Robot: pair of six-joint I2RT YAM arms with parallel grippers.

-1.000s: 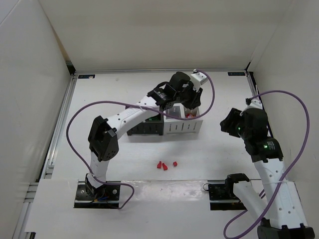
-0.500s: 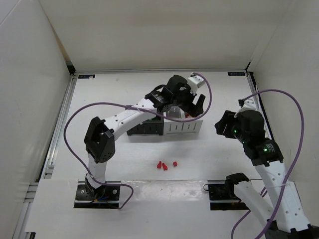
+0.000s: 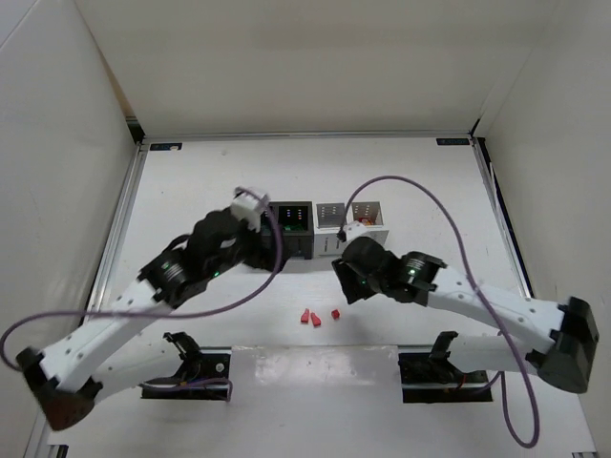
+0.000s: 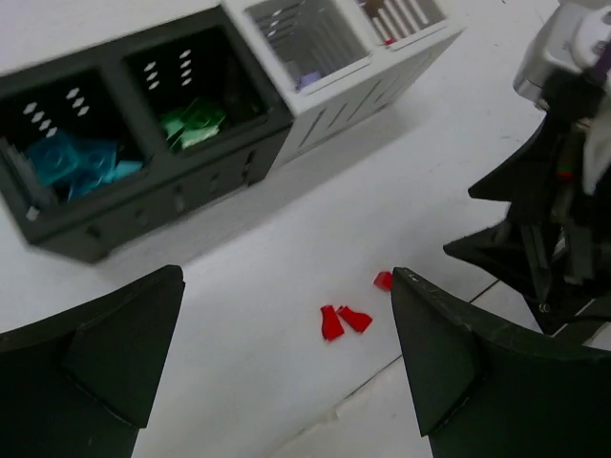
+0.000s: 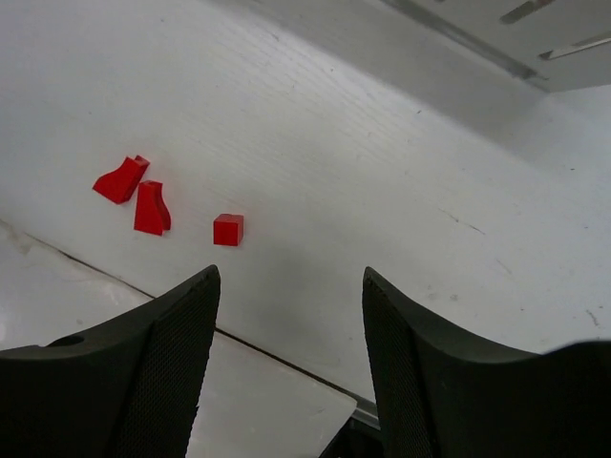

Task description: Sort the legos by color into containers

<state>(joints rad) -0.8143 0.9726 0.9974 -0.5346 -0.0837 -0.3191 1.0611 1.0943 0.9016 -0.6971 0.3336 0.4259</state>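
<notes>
The small cube (image 3: 336, 313) (image 5: 228, 230) lies below my right gripper's open fingers and nearer the robot's base, so the right gripper moves down and back toward it next.
Three red legos (image 3: 315, 318) lie loose on the table near the front edge, two touching and a small cube (image 3: 336, 313) just right of them. The containers stand behind them: a black pair (image 3: 289, 240) and a white pair (image 3: 359, 241). In the left wrist view the black bins hold blue legos (image 4: 72, 157) and green legos (image 4: 196, 119), and the white bins hold a purple lego (image 4: 307, 78) and a red one (image 4: 387, 38). My left gripper (image 3: 260, 250) is open and empty beside the black bins. My right gripper (image 3: 344, 279) is open and empty, up and to the right of the cube (image 5: 228, 230).
The raised front ledge (image 3: 305, 367) runs just below the loose legos. White walls close in the table on the left, back and right. Purple cables loop from both arms; the right arm's cable (image 3: 420, 191) arches over the white bins.
My left arm has drawn back from over the white bins to the near left and its gripper has opened. My right arm has swung from the right side to the table's middle.
</notes>
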